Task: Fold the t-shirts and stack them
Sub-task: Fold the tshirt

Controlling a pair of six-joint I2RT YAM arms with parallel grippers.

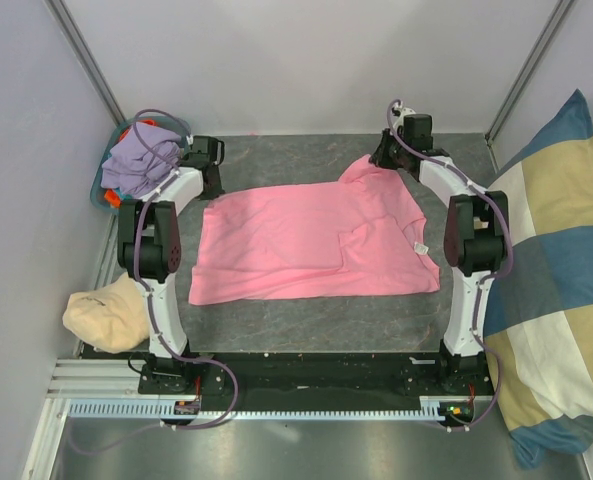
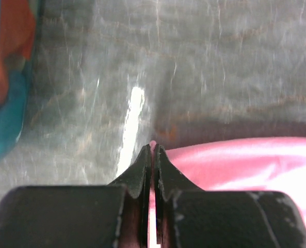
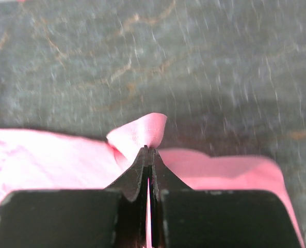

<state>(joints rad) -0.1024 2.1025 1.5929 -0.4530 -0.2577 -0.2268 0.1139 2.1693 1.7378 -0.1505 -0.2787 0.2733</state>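
Observation:
Next, my left gripper carries the pink edge back and releases it over the shirt's bin-side edge, because the t-shirt's far side still needs to be folded in.
A bright pink t-shirt lies spread flat on the grey table, its white neck label near the right edge. My left gripper is at the shirt's far left corner, and in the left wrist view it is shut on a thin edge of the pink cloth. My right gripper is at the far right corner, and in the right wrist view it is shut on a raised fold of the pink cloth. A lavender tee is heaped in the bin at far left.
A teal bin with orange cloth stands at the far left by the wall. A cream garment lies at the near left. A large blue-and-cream checked cushion leans along the right side.

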